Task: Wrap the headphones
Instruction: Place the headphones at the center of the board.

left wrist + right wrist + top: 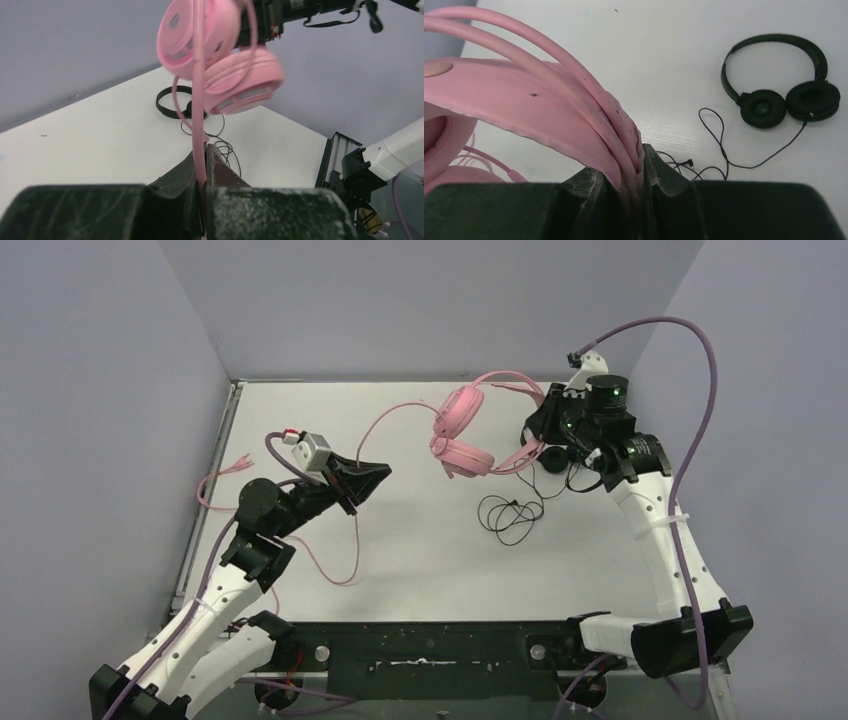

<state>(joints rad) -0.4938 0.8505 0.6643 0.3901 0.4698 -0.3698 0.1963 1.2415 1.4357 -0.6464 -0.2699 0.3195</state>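
The robot's right gripper needs to swing across and down next and release the headphones on the bare part in the middle of the table, since that part is below, to the gripper's left in the top view.
The pink headphones (462, 430) hang above the table at the back centre. My right gripper (533, 440) is shut on their headband (524, 95), pinched between the jaws of the right gripper (640, 152). Their pink cable (372, 430) arcs left to my left gripper (375, 472). In the left wrist view, the left gripper (205, 150) is shut on this pink cable (198, 75), with the ear cups (220, 50) hanging ahead. The black headphones (781, 97) lie flat on the table under the right arm, their thin black cable (512, 515) in loose loops.
The slack pink cable runs from the left gripper down the table in a loop (340, 578) and back to its plug (240, 465) near the left edge. Grey walls close in the table on the left, back and right. A metal rail (215, 470) runs along the left side.
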